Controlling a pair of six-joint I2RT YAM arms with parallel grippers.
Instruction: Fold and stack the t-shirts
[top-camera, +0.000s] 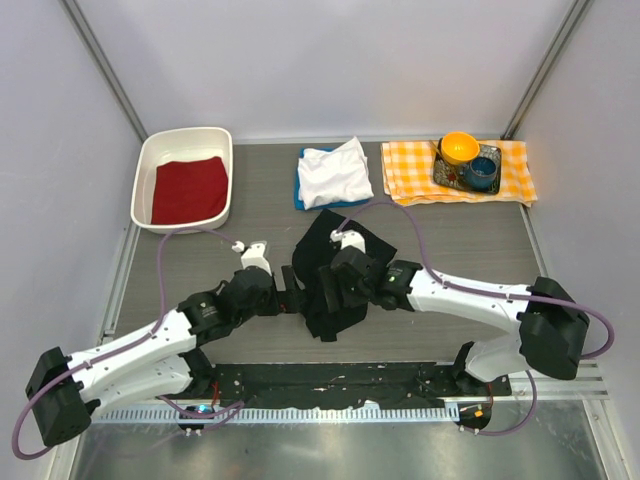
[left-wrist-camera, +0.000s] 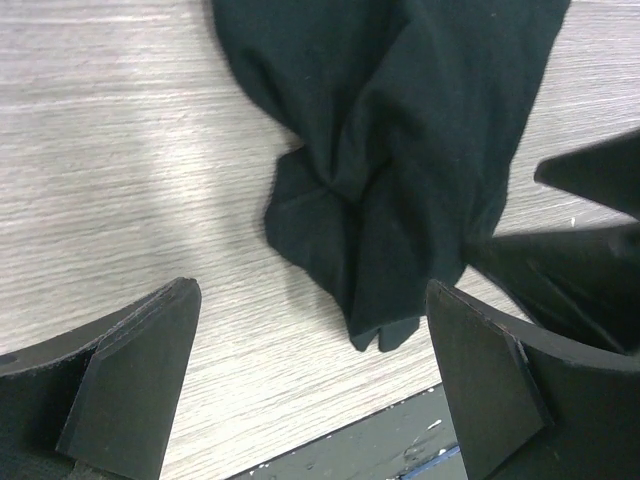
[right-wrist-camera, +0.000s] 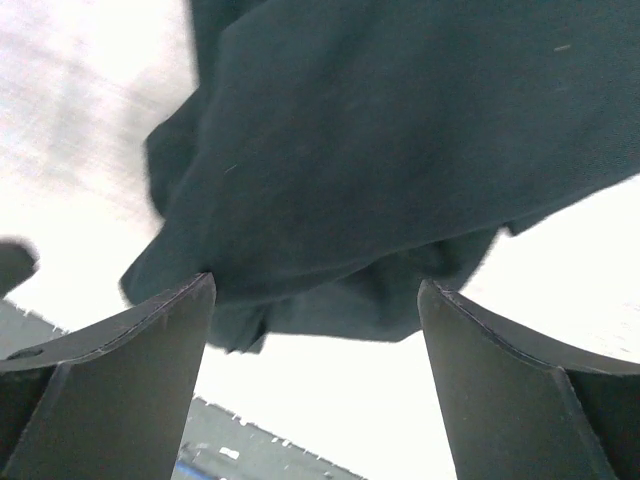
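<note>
The bunched near tip of the black t-shirt juts out there, so next I need to move my right gripper down and back onto it.
A large black t-shirt lies crumpled in the middle of the table. In the left wrist view its bunched lower edge rests on the wood just ahead of my left gripper. That gripper is open, with part of that edge showing between its fingers. My right gripper hovers over the same shirt. It is open too, and the dark cloth lies on the table just past its fingertips. A folded white t-shirt lies on a blue t-shirt at the back.
A white bin holding red cloth stands at the back left. The orange-and-white checked cloth at the back right carries a tray with an orange bowl and a blue cup. The table's front edge is close below the left gripper.
</note>
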